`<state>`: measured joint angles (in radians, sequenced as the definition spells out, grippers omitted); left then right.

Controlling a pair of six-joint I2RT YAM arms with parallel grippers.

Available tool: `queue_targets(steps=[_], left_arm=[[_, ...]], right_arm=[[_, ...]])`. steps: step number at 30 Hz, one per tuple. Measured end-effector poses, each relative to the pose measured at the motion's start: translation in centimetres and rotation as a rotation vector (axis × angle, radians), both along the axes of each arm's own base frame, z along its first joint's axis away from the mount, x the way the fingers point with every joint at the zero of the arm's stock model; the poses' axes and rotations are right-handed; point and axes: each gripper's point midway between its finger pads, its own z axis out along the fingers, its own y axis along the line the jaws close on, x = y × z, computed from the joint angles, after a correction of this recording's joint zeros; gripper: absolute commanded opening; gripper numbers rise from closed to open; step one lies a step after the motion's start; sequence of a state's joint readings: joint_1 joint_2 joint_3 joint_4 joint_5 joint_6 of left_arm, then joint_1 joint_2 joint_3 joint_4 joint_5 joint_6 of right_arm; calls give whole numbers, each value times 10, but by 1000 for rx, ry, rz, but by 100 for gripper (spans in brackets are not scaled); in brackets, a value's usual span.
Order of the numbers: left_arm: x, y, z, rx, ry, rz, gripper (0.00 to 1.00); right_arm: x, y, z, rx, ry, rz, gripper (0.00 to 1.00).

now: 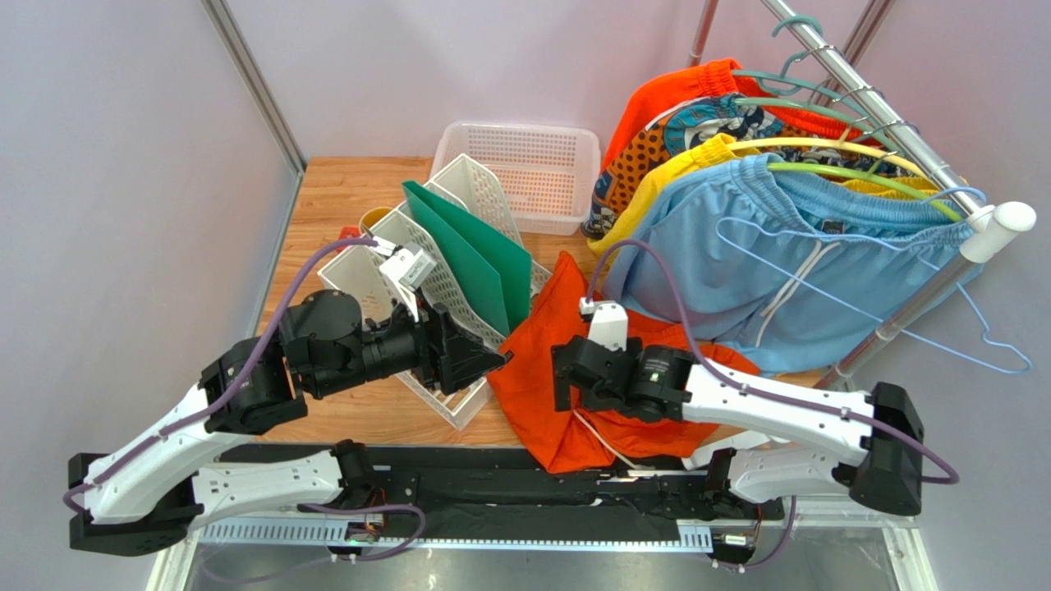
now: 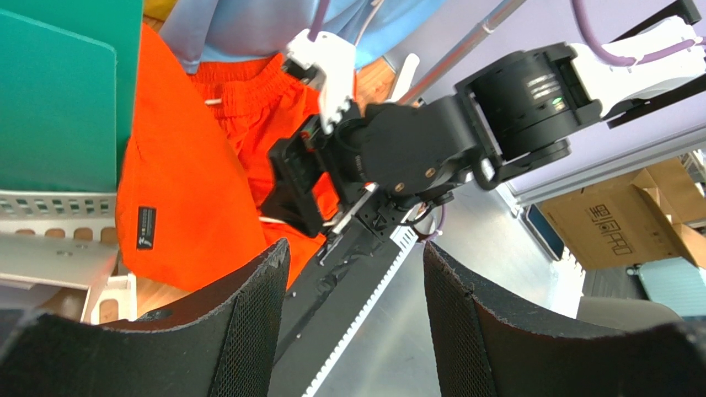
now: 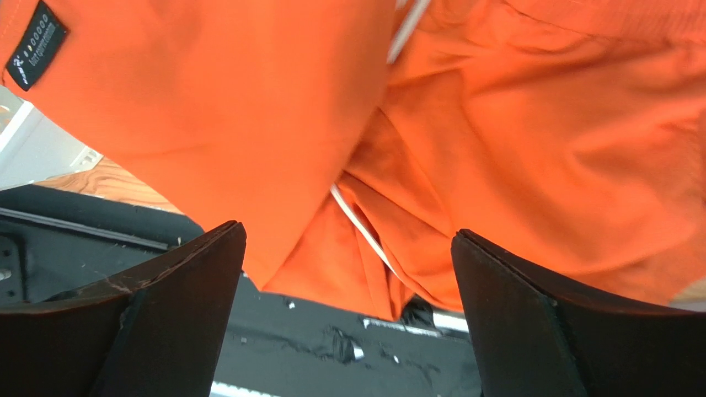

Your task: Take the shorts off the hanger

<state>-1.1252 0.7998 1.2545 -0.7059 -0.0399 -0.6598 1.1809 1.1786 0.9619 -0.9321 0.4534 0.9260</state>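
My right gripper comes down open onto the orange shorts' fold [image 1: 565,422] [image 3: 323,194] beside the white drawstring next, since the fold lies just below it. The fold's top runs between the spread fingers.
The bright orange shorts [image 1: 543,351] lie crumpled on the table's front middle, off any hanger, with their lower edge over the black front strip. They also show in the left wrist view [image 2: 182,182] and fill the right wrist view [image 3: 249,99], white drawstring showing. The light blue shorts [image 1: 765,265] hang on the rail [image 1: 913,142] at the right, on a green hanger [image 1: 864,181]. My right gripper [image 1: 565,376] [image 3: 348,236] is open and empty, low over the orange shorts. My left gripper [image 1: 494,360] [image 2: 355,256] is open and empty at their left edge.
A bare light blue wire hanger [image 1: 987,333] hangs in front of the blue shorts. Behind them hang a yellow pair [image 1: 685,166], a patterned pair [image 1: 642,148] and more orange cloth [image 1: 666,92]. A white file rack with green folders [image 1: 463,246] and a white basket [image 1: 524,166] stand on the left.
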Motion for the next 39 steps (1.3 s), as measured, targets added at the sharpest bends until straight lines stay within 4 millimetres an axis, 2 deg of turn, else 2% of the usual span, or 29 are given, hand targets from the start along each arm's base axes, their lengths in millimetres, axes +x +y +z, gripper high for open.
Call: queue_targets(steps=[4,6,12,16,19,20,21,22,23,25,26,28,29,32,35,38,39], left_arm=[[-1,4,-3,6,15,9,65],[-2,6,-6,18,22,10,65],[-4,9,-12,47,34,9,66],[-5,12,-10,55,30,8,67],[-4,12,-4,50,22,6,68],[-4,12,-3,48,18,5,68],[-4,12,-1,47,13,4,68],[-4,12,-1,48,9,3,68],[-4,12,0,49,8,2,68],[-3,10,0,53,7,1,68],[-3,9,-1,59,7,-1,68],[-2,7,-3,66,12,-3,68],[-2,5,-4,71,15,-6,68],[-2,3,-6,76,19,-10,69],[-2,2,-7,77,23,-12,70],[-1,0,-3,63,18,-11,72],[0,0,-2,57,15,-10,72]], right_arm=[[4,18,-17,-16,-23,45,100],[6,24,-33,-23,-28,70,100],[9,29,-74,-102,-23,131,99],[8,24,-96,-132,-21,154,95],[6,19,-107,-130,-19,152,81],[4,17,-111,-127,-16,149,70],[4,15,-116,-121,-17,139,65],[5,15,-116,-111,-24,132,60],[5,15,-117,-104,-31,130,47],[7,13,-117,-96,-50,120,38],[8,13,-116,-90,-58,113,30],[6,13,-115,-82,-58,109,26],[3,13,-114,-73,-51,110,16],[-2,10,-105,-58,-44,112,0],[-4,5,-81,-13,-62,106,0],[-1,5,-40,60,-108,92,0],[1,7,-19,100,-133,90,0]])
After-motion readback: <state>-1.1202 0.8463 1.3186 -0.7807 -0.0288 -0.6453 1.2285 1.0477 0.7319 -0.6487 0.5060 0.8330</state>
